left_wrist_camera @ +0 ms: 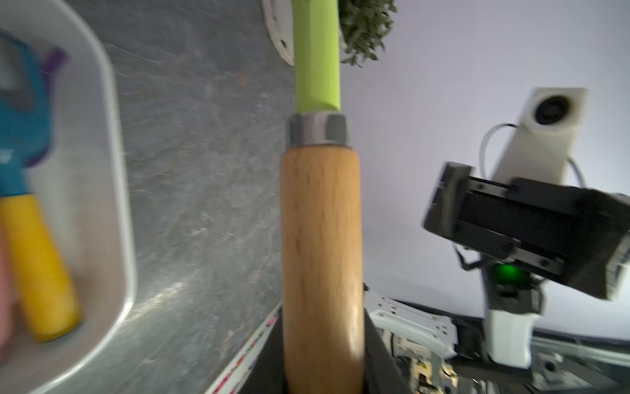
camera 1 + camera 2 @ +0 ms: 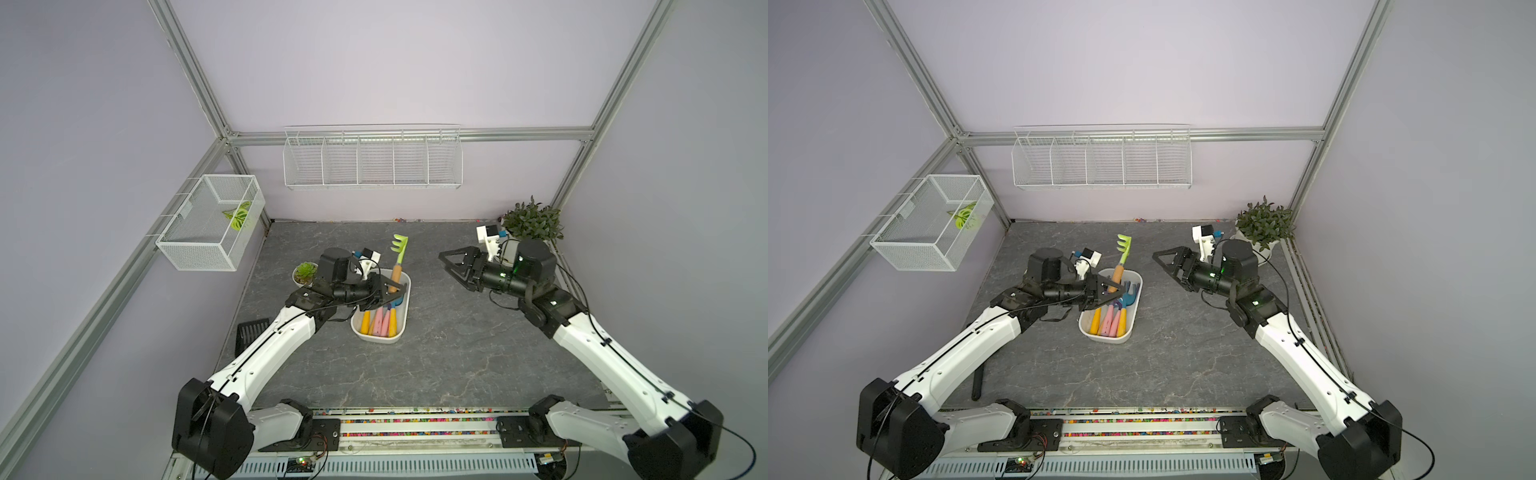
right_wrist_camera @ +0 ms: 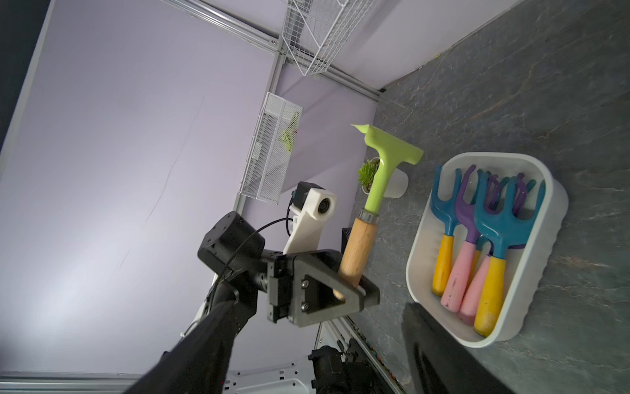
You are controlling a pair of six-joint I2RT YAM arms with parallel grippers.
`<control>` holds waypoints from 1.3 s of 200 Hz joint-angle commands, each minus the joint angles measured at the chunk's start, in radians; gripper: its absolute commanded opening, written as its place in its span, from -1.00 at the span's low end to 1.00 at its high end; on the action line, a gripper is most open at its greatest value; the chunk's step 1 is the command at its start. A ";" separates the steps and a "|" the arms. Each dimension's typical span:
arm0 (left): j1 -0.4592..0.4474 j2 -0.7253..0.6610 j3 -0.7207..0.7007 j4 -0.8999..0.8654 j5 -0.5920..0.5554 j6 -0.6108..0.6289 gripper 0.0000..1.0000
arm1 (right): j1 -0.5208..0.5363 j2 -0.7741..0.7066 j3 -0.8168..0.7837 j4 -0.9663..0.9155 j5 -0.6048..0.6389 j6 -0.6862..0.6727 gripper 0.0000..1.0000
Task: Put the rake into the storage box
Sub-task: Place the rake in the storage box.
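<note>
The left gripper moves down toward the tub's pink and yellow handles below it next and releases the rake's handle, since the rake hangs above the tub's rim.
The rake (image 2: 398, 266) has a light-green head and a wooden handle (image 1: 320, 238). My left gripper (image 2: 392, 289) is shut on the lower end of that handle and holds it above the far end of the storage box (image 2: 406, 301), a shallow white tub. The green head (image 2: 1124, 243) points to the back wall, past the tub's rim. The right wrist view shows the rake (image 3: 358, 249) held clear above the other rakes in the storage box (image 3: 549, 238). My right gripper (image 2: 451, 266) hangs open and empty, well to the right of the tub.
Several small rakes with yellow and pink handles (image 3: 477, 273) lie in the tub. A small succulent pot (image 2: 305, 274) stands left of it. A leafy potted plant (image 2: 532, 224) fills the back right corner. A mesh basket (image 2: 212, 224) and a wire rack (image 2: 372, 162) hang on the walls.
</note>
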 commanded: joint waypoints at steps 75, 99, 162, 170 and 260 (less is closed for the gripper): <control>-0.066 0.247 0.145 -0.454 -0.486 0.347 -1.00 | -0.140 -0.132 -0.143 -0.102 -0.008 -0.024 0.62; -0.098 0.281 0.163 -0.449 -0.506 0.357 -1.00 | -0.146 -0.133 -0.151 -0.104 -0.009 -0.022 0.61; -0.133 0.313 0.174 -0.437 -0.511 0.352 -0.38 | -0.155 -0.127 -0.164 -0.101 -0.019 -0.017 0.60; -0.136 0.311 0.171 -0.431 -0.507 0.352 -0.16 | -0.156 -0.125 -0.166 -0.099 -0.020 -0.017 0.60; -0.127 0.131 0.242 -0.435 -0.506 0.308 1.00 | -0.163 -0.114 -0.153 -0.131 -0.025 -0.058 0.58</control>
